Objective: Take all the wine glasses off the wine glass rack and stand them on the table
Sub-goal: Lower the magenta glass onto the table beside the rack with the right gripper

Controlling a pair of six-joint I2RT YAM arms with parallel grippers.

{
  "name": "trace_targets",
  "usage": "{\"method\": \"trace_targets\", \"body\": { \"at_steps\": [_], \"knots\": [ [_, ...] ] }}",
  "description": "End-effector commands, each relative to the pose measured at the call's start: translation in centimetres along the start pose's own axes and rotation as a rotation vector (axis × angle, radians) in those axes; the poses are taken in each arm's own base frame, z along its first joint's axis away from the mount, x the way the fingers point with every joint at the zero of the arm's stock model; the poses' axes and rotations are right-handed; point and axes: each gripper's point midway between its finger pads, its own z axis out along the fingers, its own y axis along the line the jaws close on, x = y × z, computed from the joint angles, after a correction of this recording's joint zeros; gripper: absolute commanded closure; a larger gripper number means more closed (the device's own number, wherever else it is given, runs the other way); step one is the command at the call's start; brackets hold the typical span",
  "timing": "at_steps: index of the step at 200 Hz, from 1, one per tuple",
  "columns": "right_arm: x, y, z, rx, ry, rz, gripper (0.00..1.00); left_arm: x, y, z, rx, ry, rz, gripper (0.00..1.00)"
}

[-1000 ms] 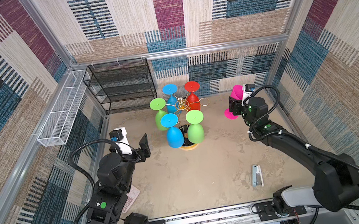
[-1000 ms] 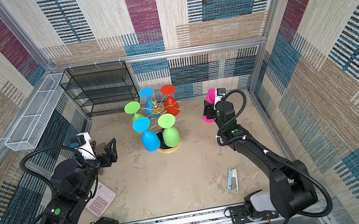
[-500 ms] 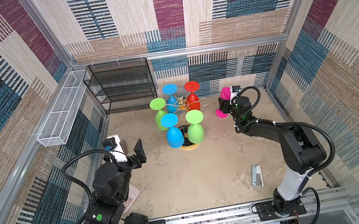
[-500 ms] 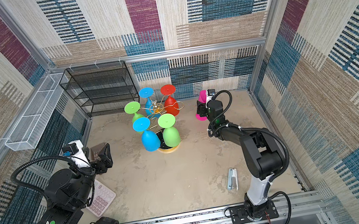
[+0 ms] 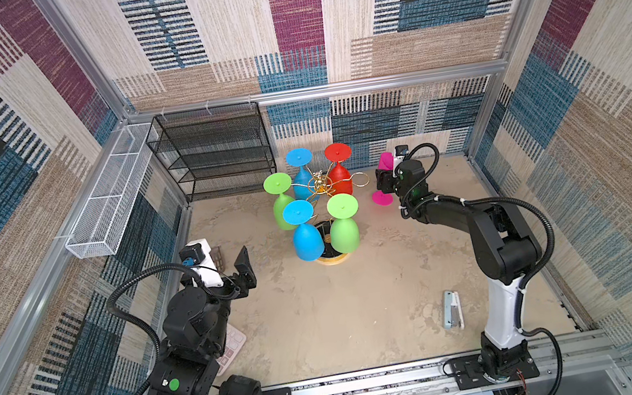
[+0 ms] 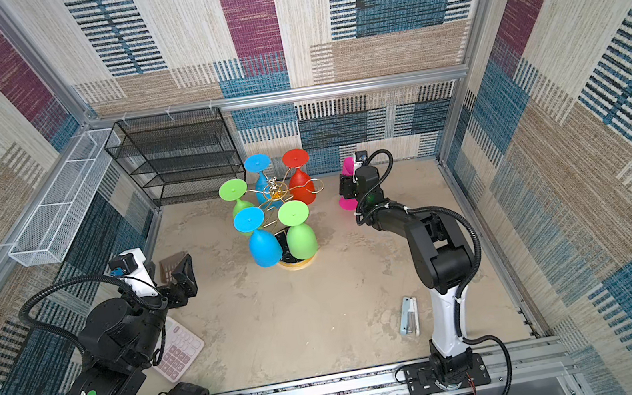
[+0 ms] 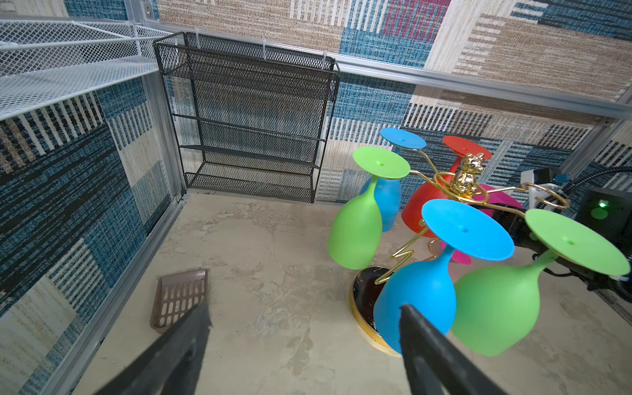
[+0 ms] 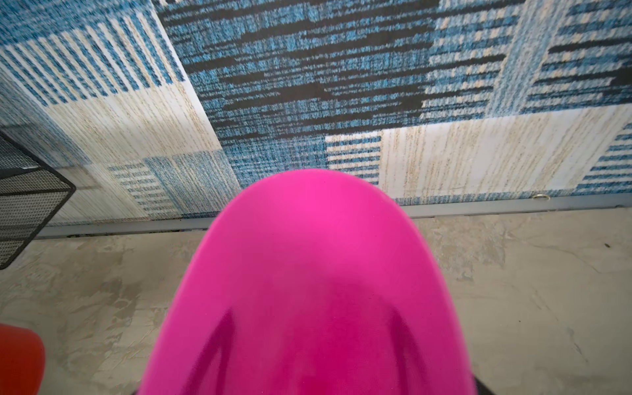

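My right gripper lowers the pink wine glass onto the bare tabletop beside the rack and releases it next, since the glass's foot already faces down.
The gold wire wine glass rack stands at the back middle on its round black base, in both top views. Several coloured glasses hang upside down from it; its right-hand ring is bare. The pink wine glass is off the rack, just right of it, foot down. My right gripper is shut on it. Its bowl fills the right wrist view, with the fingers dark behind it. My left gripper is open and holds nothing, high at the left, apart from the rack.
A black mesh shelf stands against the back wall and a white wire basket hangs on the left wall. A brown slotted scoop lies near the left wall, a pink calculator under the left arm, a pale blue stapler at front right.
My right gripper has carried the pink wine glass leftward, closer to the rack, and the arm's elbow has risen. The left arm has drawn back slightly toward the left wall.
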Motion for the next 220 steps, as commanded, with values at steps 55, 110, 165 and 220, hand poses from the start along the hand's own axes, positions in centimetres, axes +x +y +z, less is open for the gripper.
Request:
{"method": "trace_targets", "body": {
  "at_steps": [55, 110, 165, 220],
  "knots": [
    [1.4, -0.5, -0.1, 0.032, 0.065, 0.005, 0.31, -0.6, 0.4, -0.1, -0.022, -0.031, -0.014, 0.11],
    [2.2, -0.3, -0.9, 0.027, 0.070, 0.005, 0.27, -0.8, 0.8, -0.7, -0.029, -0.056, -0.020, 0.11],
    [2.4, -0.1, -2.0, 0.026, 0.069, 0.006, 0.18, -0.7, 0.7, -0.7, -0.026, -0.056, -0.023, 0.11],
    [3.1, 0.3, -3.1, 0.010, 0.081, 0.019, 0.09, -0.8, 0.7, -0.7, -0.025, -0.059, -0.029, 0.11]
  ]
}}
